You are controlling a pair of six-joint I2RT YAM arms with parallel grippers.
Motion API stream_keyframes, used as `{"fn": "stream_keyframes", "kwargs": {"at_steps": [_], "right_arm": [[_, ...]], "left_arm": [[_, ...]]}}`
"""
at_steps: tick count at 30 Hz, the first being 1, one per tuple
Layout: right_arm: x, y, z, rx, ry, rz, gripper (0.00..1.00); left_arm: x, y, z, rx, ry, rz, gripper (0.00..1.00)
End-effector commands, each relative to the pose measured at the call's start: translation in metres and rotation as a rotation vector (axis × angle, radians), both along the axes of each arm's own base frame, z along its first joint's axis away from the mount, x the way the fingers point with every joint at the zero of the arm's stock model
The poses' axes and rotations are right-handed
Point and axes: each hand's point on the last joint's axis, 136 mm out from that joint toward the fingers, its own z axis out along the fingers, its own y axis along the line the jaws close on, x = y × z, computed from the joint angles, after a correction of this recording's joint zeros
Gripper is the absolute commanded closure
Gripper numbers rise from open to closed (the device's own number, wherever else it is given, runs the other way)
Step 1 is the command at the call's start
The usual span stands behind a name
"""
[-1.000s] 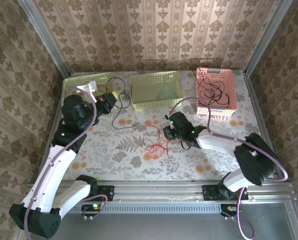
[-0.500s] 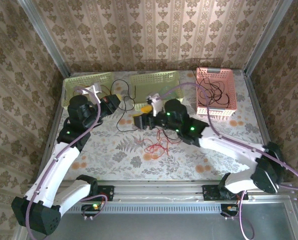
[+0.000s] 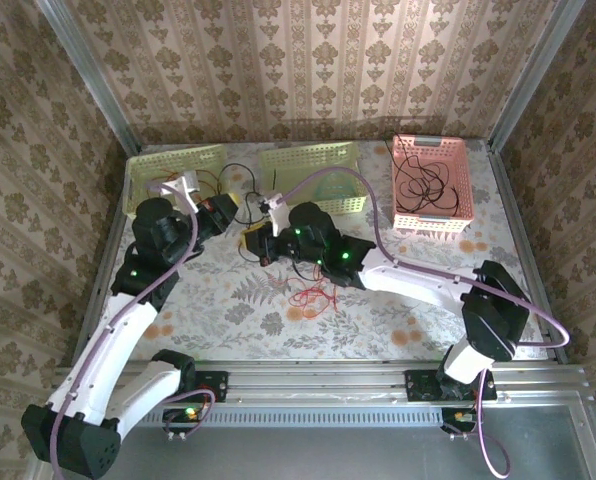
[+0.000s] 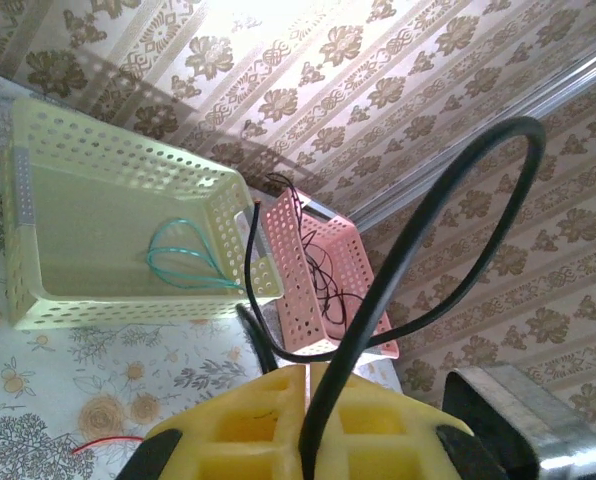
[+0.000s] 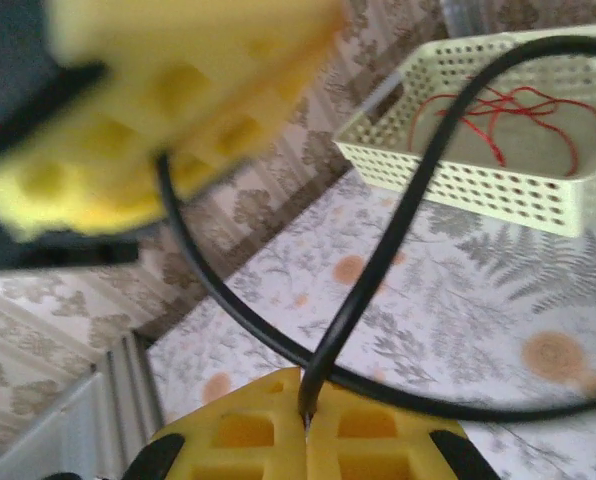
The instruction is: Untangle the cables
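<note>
The right gripper will next carry the black cable outward past the middle yellow basket and let it go over the pink basket, since black cables already lie there.
A thin black cable (image 4: 418,230) rises in a loop from my left gripper (image 4: 306,372), whose yellow pads are shut on it. My right gripper (image 5: 305,382) is shut on the same black cable (image 5: 398,230), just below and right of the left gripper (image 3: 230,205) in the top view, near the back left of the table. The left gripper's yellow fingers (image 5: 158,100) hang blurred close above the right one. A loose tangle of red cables (image 3: 313,290) lies on the floral cloth at mid-table, right of my right gripper (image 3: 250,241).
Three baskets line the back edge. The left yellow basket (image 3: 168,165) holds red cable (image 5: 498,120). The middle yellow basket (image 4: 38,290) holds a teal cable (image 4: 183,262). The pink basket (image 3: 458,215) at the right holds black cables (image 3: 423,182).
My right gripper swung left from mid-table to just beside the left gripper and shut on the black cable. The left gripper stayed shut on the cable and barely shifted.
</note>
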Motion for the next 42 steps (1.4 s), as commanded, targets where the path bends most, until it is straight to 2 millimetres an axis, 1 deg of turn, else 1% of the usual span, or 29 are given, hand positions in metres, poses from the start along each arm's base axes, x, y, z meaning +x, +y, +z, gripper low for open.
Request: {"fn": "stream_keyframes", "kwargs": {"at_steps": [1, 4, 5, 7, 9, 12, 14, 15, 16, 17, 18, 19, 20, 21, 23, 25, 27, 32, 35, 38, 42], "right_arm": [[0.001, -0.033, 0.002, -0.023, -0.032, -0.102, 1.0], [-0.001, -0.065, -0.006, -0.046, -0.029, -0.167, 1.0], [-0.003, -0.077, 0.0, -0.034, -0.036, -0.184, 1.0], [-0.003, -0.098, 0.004, -0.034, -0.043, -0.225, 1.0], [-0.004, -0.112, 0.01, -0.035, -0.057, -0.25, 1.0], [-0.002, -0.128, 0.023, -0.036, -0.077, -0.282, 1.0], [0.001, -0.132, 0.03, -0.031, -0.083, -0.289, 1.0], [0.003, -0.132, 0.033, -0.029, -0.088, -0.286, 1.0], [0.004, -0.131, 0.038, -0.03, -0.095, -0.283, 1.0], [0.006, -0.131, 0.041, -0.034, -0.103, -0.281, 1.0], [0.008, -0.132, 0.047, -0.033, -0.112, -0.284, 1.0], [0.013, -0.138, 0.055, -0.036, -0.124, -0.305, 1.0], [0.018, -0.145, 0.064, -0.04, -0.135, -0.337, 1.0], [0.025, -0.156, 0.075, -0.038, -0.147, -0.378, 1.0], [0.036, -0.181, 0.1, -0.011, -0.173, -0.462, 1.0], [0.047, -0.209, 0.123, 0.008, -0.193, -0.545, 1.0], [0.057, -0.231, 0.136, -0.001, -0.198, -0.601, 1.0], [0.081, -0.274, 0.161, -0.006, -0.226, -0.677, 1.0], [0.1, -0.303, 0.177, -0.005, -0.24, -0.738, 1.0], [0.124, -0.332, 0.189, -0.02, -0.247, -0.818, 1.0], [0.145, -0.366, 0.207, 0.01, -0.259, -0.906, 1.0]], "left_arm": [[0.0, 0.013, 0.005, 0.011, -0.031, 0.042, 1.0], [0.004, 0.019, 0.0, 0.007, -0.017, 0.058, 1.0], [0.005, 0.019, -0.003, 0.004, -0.01, 0.057, 1.0], [0.008, 0.018, -0.008, -0.004, 0.007, 0.054, 1.0], [0.012, 0.016, -0.014, -0.008, 0.023, 0.048, 1.0], [0.015, 0.011, -0.02, -0.018, 0.041, 0.029, 1.0], [0.017, 0.006, -0.023, -0.029, 0.054, 0.002, 1.0], [0.018, 0.003, -0.024, -0.032, 0.058, -0.012, 0.98], [0.018, -0.002, -0.025, -0.032, 0.061, -0.032, 0.87], [0.018, -0.006, -0.028, -0.029, 0.067, -0.05, 0.69], [0.018, -0.011, -0.03, -0.02, 0.071, -0.076, 0.45], [0.019, -0.015, -0.033, -0.009, 0.077, -0.098, 0.3], [0.018, -0.018, -0.036, 0.005, 0.084, -0.116, 0.21], [0.018, -0.019, -0.039, 0.02, 0.095, -0.123, 0.15], [0.016, -0.016, -0.045, 0.048, 0.102, -0.115, 0.09], [0.012, -0.009, -0.052, 0.069, 0.101, -0.085, 0.06], [0.008, -0.004, -0.06, 0.076, 0.11, -0.062, 0.05], [-0.003, -0.001, -0.08, 0.062, 0.148, -0.067, 0.05], [-0.007, 0.001, -0.088, 0.056, 0.166, -0.065, 0.05], [-0.011, 0.001, -0.092, 0.05, 0.175, -0.069, 0.05], [-0.014, 0.002, -0.094, 0.054, 0.176, -0.067, 0.05]]}}
